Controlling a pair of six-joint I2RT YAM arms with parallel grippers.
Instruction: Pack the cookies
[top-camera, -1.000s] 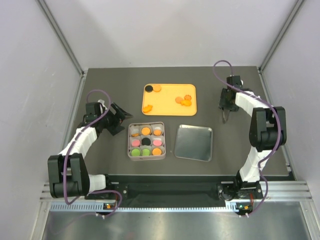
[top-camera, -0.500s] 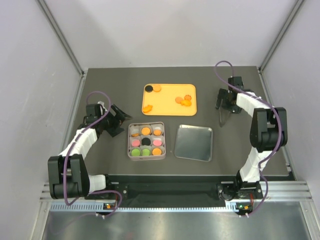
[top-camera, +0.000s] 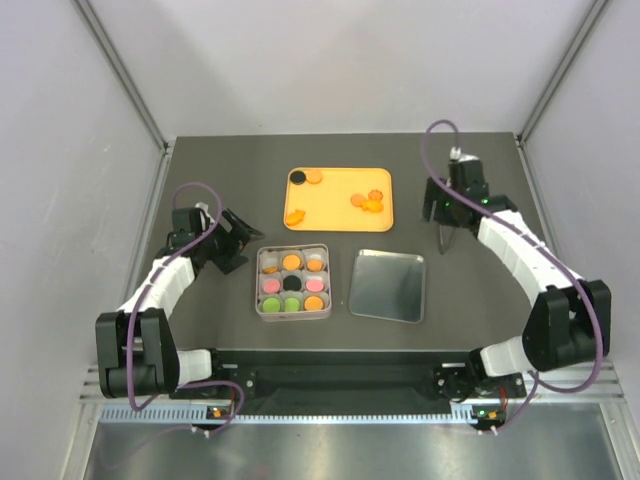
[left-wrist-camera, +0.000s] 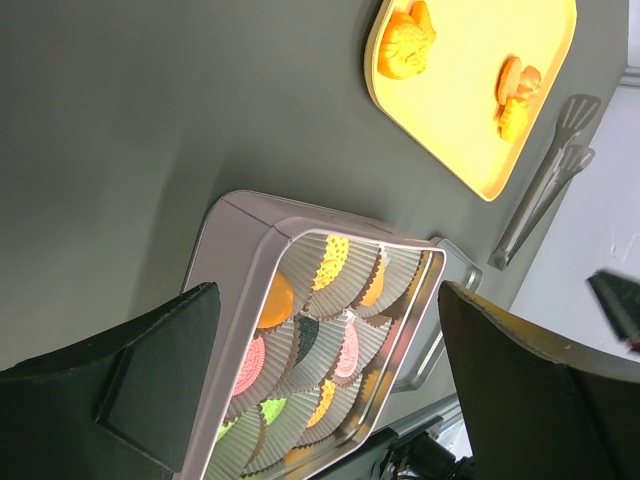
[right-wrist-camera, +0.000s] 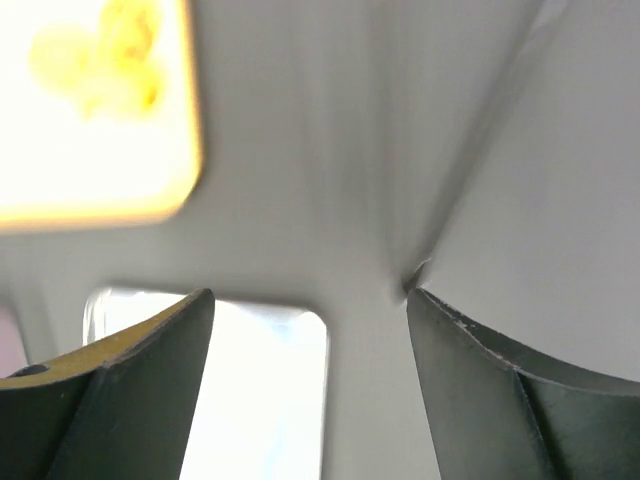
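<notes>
The right gripper moves back and down onto the silver lid's rim on the side away from the tin next.
Cookies lie in the paper cups of the square tin (top-camera: 292, 283): orange, pink, green and one black. More cookies sit on the orange tray (top-camera: 340, 198): a black one (top-camera: 297, 179), an orange one (top-camera: 314, 177), another orange one (top-camera: 295, 215) and an orange cluster (top-camera: 368, 201). My left gripper (top-camera: 232, 241) is open and empty, just left of the tin. In the left wrist view the gripper (left-wrist-camera: 325, 298) frames the tin (left-wrist-camera: 225, 250). My right gripper (top-camera: 441, 212) is open, right of the tray, over metal tongs (top-camera: 445, 236). The right wrist view is blurred; the gripper (right-wrist-camera: 310, 292) holds nothing.
The tin's flat silver lid (top-camera: 388, 285) lies right of the tin, and shows in the right wrist view (right-wrist-camera: 260, 390). The tongs (left-wrist-camera: 545, 185) and tray (left-wrist-camera: 470, 110) show in the left wrist view. Enclosure walls stand on both sides and at the back.
The right arm has swung round: its elbow now sits low on the right, and its gripper has shifted slightly left by the tongs. The left arm has not moved.
</notes>
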